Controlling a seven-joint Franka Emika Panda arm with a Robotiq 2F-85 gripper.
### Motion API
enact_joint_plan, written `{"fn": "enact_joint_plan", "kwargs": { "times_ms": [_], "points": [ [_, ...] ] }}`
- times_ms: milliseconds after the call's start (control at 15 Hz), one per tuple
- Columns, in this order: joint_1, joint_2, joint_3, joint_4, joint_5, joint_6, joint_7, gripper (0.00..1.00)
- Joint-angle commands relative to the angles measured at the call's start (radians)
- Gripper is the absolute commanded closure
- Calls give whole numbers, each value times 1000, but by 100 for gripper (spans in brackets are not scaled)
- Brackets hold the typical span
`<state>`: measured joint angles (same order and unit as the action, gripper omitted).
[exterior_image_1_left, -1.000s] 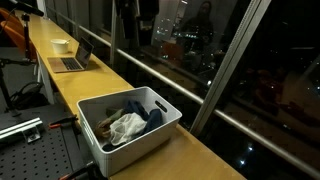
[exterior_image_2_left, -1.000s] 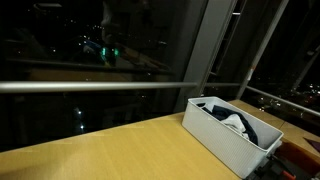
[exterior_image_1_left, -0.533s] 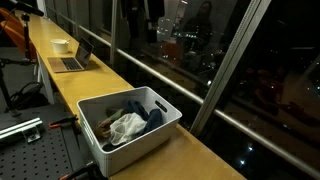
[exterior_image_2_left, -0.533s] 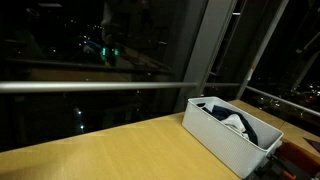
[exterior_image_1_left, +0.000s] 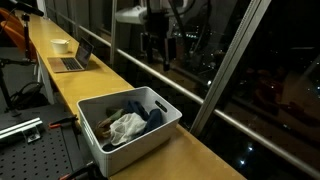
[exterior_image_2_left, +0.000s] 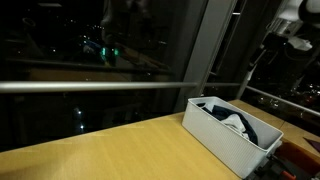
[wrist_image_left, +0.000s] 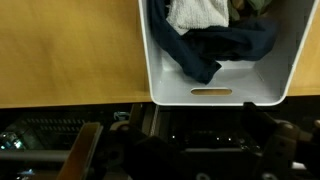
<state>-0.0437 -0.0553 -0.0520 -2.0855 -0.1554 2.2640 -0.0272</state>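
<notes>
The white cloth's edge (exterior_image_1_left: 135, 122) (wrist_image_left: 194, 21) lies uncovered beside the dark blue cloth, so next my gripper needs to drop from high above into the bin and onto that edge of the white cloth.
My gripper (exterior_image_1_left: 159, 55) hangs in the air high above and behind a white plastic bin (exterior_image_1_left: 150, 137), touching nothing. Its fingers look apart and hold nothing. In an exterior view it shows at the top right (exterior_image_2_left: 283, 45), above the bin (exterior_image_2_left: 222, 140). The bin stands on a long wooden counter (exterior_image_1_left: 190, 155) and holds a white cloth (exterior_image_1_left: 127, 126), a dark blue cloth (exterior_image_1_left: 152, 115) and a brownish item. The wrist view looks down on the bin (wrist_image_left: 160, 70) with the white cloth (wrist_image_left: 198, 12) and blue cloth (wrist_image_left: 225, 45). The gripper (wrist_image_left: 198, 138) there is dark and blurred.
An open laptop (exterior_image_1_left: 72, 60) and a white bowl (exterior_image_1_left: 61, 45) sit further along the counter. A large dark window with a metal rail (exterior_image_1_left: 170, 75) runs behind the counter. A perforated metal table (exterior_image_1_left: 35, 150) stands next to the bin.
The arm and gripper have come down into both exterior views, where only a little showed at the top before. The bin and its cloths have not moved.
</notes>
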Motion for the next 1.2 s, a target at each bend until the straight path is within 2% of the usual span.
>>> {"fn": "enact_joint_plan", "kwargs": {
  "times_ms": [0, 267, 533, 1067, 1133],
  "points": [
    [10, 202, 12, 69, 35, 84, -4, 0],
    [25, 349, 28, 51, 48, 170, 1, 0],
    [55, 468, 10, 44, -16, 255, 23, 0],
    [83, 611, 1, -3, -46, 371, 34, 0],
    [84, 621, 4, -2, -41, 375, 31, 22]
  ]
}}
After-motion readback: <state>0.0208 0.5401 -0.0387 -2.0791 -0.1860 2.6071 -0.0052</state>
